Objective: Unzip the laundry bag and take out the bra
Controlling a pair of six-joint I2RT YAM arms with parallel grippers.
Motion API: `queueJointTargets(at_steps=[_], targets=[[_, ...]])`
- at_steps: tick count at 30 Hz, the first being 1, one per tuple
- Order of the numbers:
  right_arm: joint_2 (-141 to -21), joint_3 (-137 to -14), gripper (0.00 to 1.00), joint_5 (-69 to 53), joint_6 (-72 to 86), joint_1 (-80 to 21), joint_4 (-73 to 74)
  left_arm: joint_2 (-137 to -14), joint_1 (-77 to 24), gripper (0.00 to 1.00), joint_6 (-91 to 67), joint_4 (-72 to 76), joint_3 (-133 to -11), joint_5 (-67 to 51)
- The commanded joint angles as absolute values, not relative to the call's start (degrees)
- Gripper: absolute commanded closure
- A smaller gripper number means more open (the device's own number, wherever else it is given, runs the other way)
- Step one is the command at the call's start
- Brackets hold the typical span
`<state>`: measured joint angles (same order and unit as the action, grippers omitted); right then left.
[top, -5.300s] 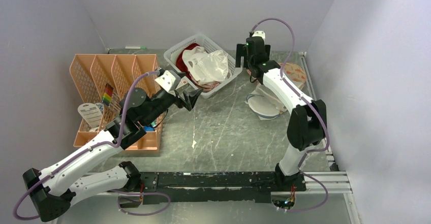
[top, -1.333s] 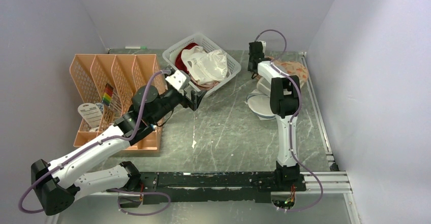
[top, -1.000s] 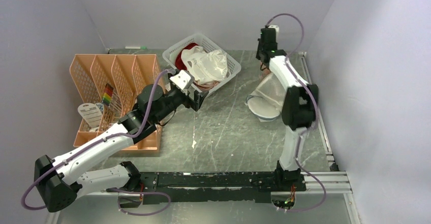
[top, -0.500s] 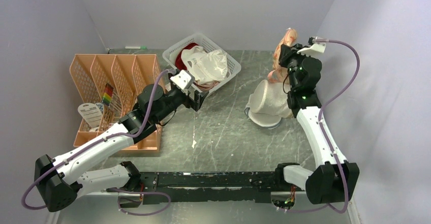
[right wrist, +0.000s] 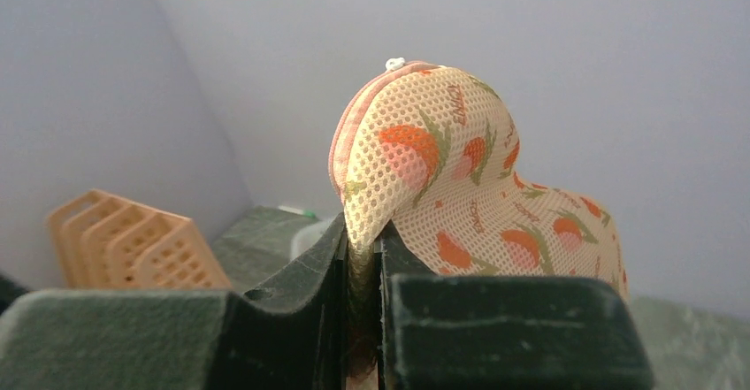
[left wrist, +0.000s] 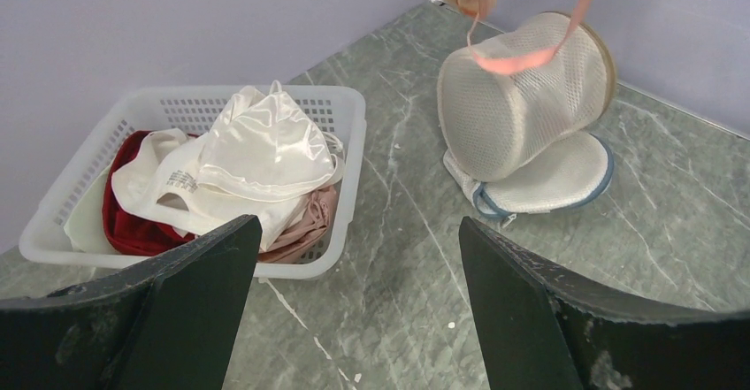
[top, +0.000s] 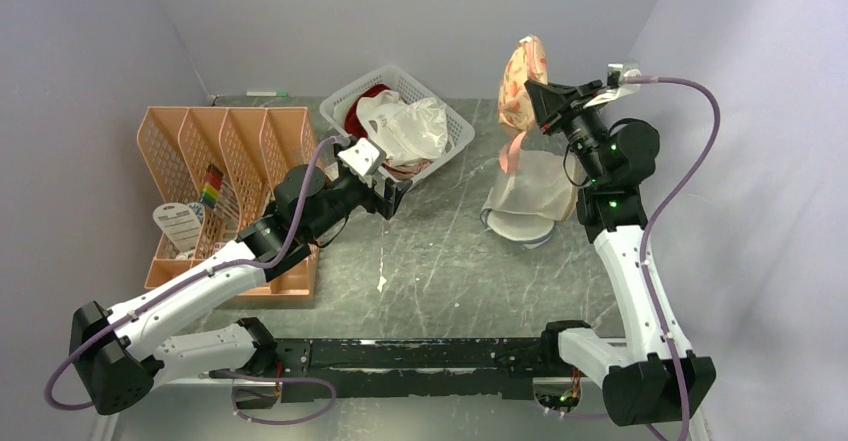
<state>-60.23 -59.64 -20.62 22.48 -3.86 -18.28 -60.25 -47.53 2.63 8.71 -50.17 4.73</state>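
The laundry bag has room on the table in front of the basket, so I need to move my right gripper down and back there next, fingers tilting downward.
The laundry bag, a peach mesh case with orange fruit print, hangs in the air at the back right. My right gripper is shut on its edge. In the right wrist view the bag rises from between the closed fingers, zipper pull at its top. Its pink loop dangles toward the table; the loop also shows in the left wrist view. The bra is hidden. My left gripper hovers open over the table beside the basket, nothing between its fingers.
A white basket of clothes, white, dark red and pink, stands at the back centre. A white mesh cylinder leans on a round mesh disc below the raised bag. An orange file rack fills the left side.
My right arm lifted the laundry bag off the back right of the table and swung it up above the mesh cylinder. The left arm barely moved.
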Motion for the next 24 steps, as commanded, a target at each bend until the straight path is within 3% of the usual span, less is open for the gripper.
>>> queueJointTargets(at_steps=[1,8,18,21,24], targets=[[-57.6,-62.9,0.98,-31.3,26.5,-4.0,-26.2,-60.1,-47.9,0.06,3.0,10.0,-50.9,5.2],[-59.1,-62.3,0.99,-39.2,37.2,-5.3,-27.3,-59.6,-47.9,0.06,3.0,9.9,-50.9,6.2],[-67.0,-60.0,1.00,-39.2,30.9,-13.7,5.9,-55.5,-47.8,0.06,3.5,11.6,-49.4,14.7],[-68.2,-59.8,1.00,-32.0,25.7,-13.7,13.6,-55.9,-47.9,0.06,3.3,11.3,-49.6,14.9],[-66.6,-59.0,1.00,-15.4,21.7,-13.9,19.4,-56.6,-47.9,0.06,2.8,10.8,-50.0,14.0]])
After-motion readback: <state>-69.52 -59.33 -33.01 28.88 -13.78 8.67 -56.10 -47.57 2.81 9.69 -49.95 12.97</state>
